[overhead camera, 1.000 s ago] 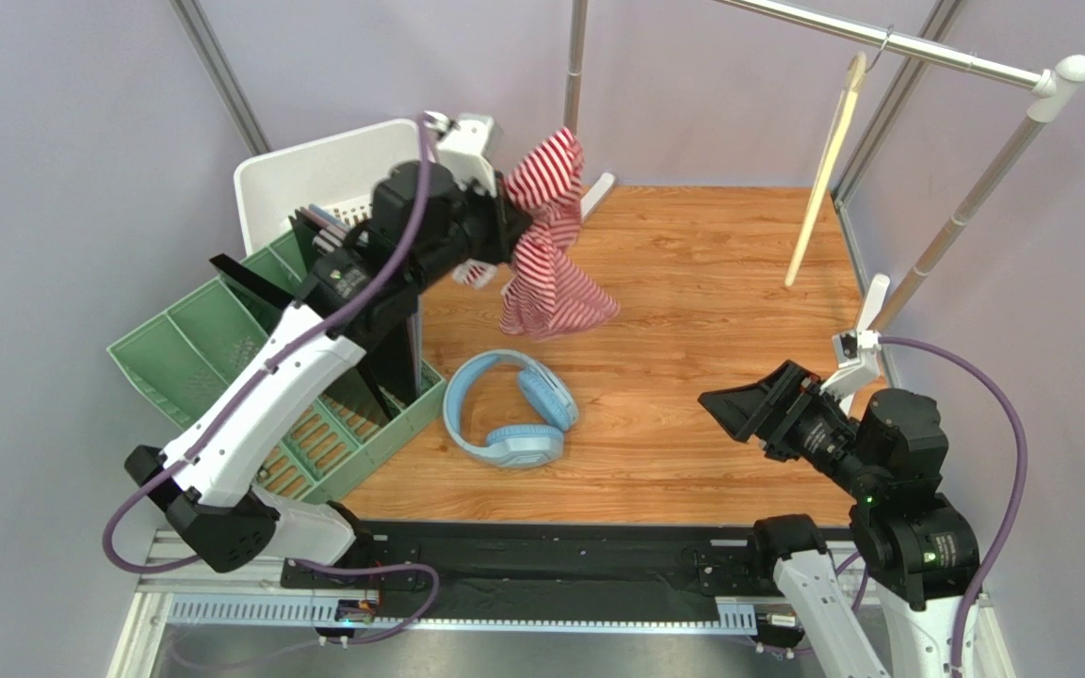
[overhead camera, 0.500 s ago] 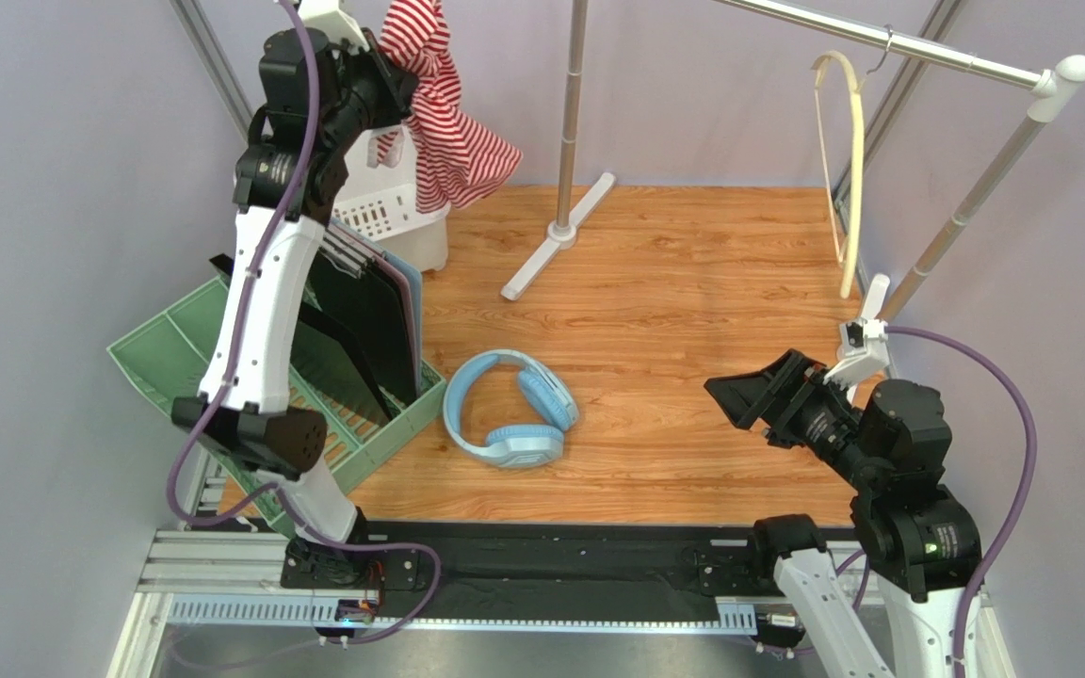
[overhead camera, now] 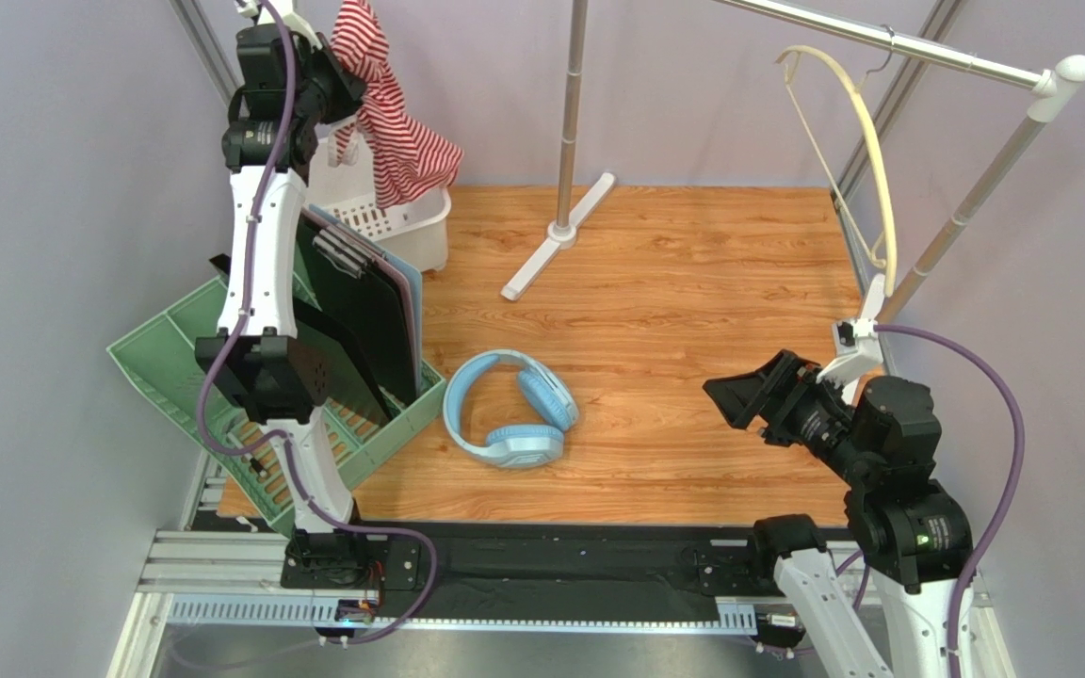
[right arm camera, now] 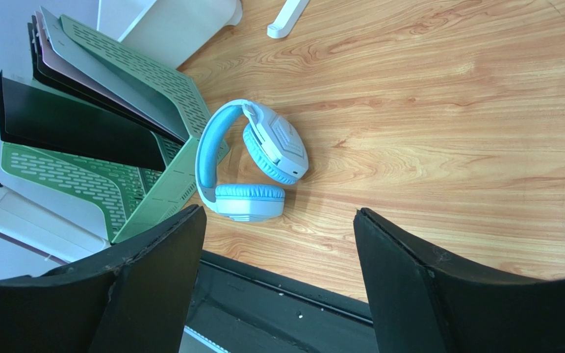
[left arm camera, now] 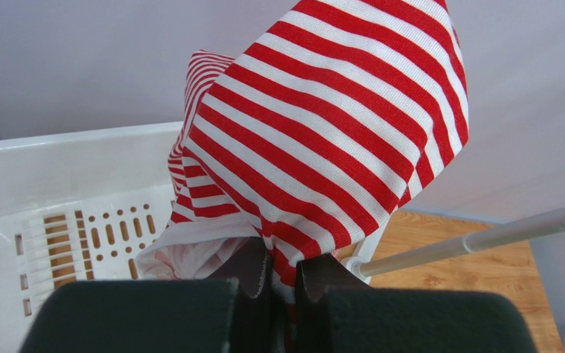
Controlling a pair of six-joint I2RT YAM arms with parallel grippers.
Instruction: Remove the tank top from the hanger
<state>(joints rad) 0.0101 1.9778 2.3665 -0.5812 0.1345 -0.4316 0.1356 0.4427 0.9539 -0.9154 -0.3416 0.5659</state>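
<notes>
The cream hanger [overhead camera: 853, 134] is bare, so the robot's left gripper should next lower toward the open inside of the white basket below it and release the tank top.
The red and white striped tank top [overhead camera: 386, 113] hangs from my left gripper [overhead camera: 340, 74], which is raised high at the back left, above the white basket [overhead camera: 414, 233]. In the left wrist view the jaws are shut on the tank top [left arm camera: 322, 132], pinching a fold of it at my left gripper [left arm camera: 284, 268]. The cream hanger [overhead camera: 853, 134] hangs bare from the silver rail [overhead camera: 916, 50] at the back right, apart from the cloth. My right gripper [overhead camera: 746, 400] is open and empty, low at the front right over the wooden floor; it also shows in the right wrist view [right arm camera: 278, 220].
Blue headphones [overhead camera: 513, 410] lie on the wooden board [overhead camera: 690, 325] in the middle. A green file rack [overhead camera: 223, 353] with dark folders stands at the left. The rack's upright pole and white foot [overhead camera: 563, 212] stand at the back centre.
My left arm has swung to the left, carrying the tank top from above the board to above the white basket. The bare hanger swings on the rail. My right arm barely moved.
</notes>
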